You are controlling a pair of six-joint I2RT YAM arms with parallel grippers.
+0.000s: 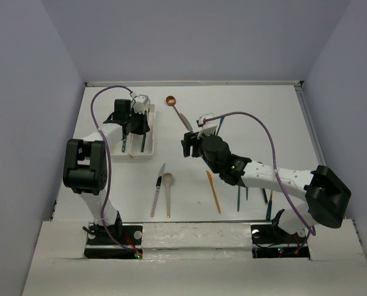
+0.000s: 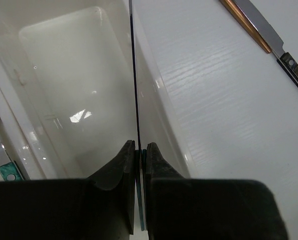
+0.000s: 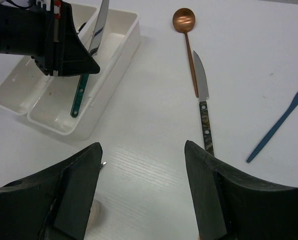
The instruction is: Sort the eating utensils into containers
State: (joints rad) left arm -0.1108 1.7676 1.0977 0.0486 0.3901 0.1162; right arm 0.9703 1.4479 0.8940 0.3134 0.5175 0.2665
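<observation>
My right gripper needs to swing next to the dark utensil that is still unsorted beside the teal ones, below the gripper and to its right in the top view. Then it should go down and close.
Two white trays [image 1: 151,117] stand side by side at the back left. My left gripper [image 1: 134,125] is over them, shut on a teal-handled knife [image 3: 81,92]. The knife is tilted, its handle end down in the right tray [image 3: 123,47] and its silver blade pointing up. In the left wrist view the blade [image 2: 134,75] runs edge-on from the shut gripper [image 2: 137,146] along the right tray's wall [image 2: 154,105]. Another teal-handled utensil [image 2: 5,167] lies in the left tray. My right gripper [image 1: 187,143] is open and empty above bare table [image 3: 143,150].
A copper spoon [image 3: 184,22] and a dark-handled knife [image 3: 204,105] lie right of the trays. A blue knife [image 3: 278,125] lies further right. A pink-handled knife [image 1: 156,191], a beige spoon [image 1: 168,185], an orange knife [image 1: 214,191] and teal utensils [image 1: 239,197] lie near the front.
</observation>
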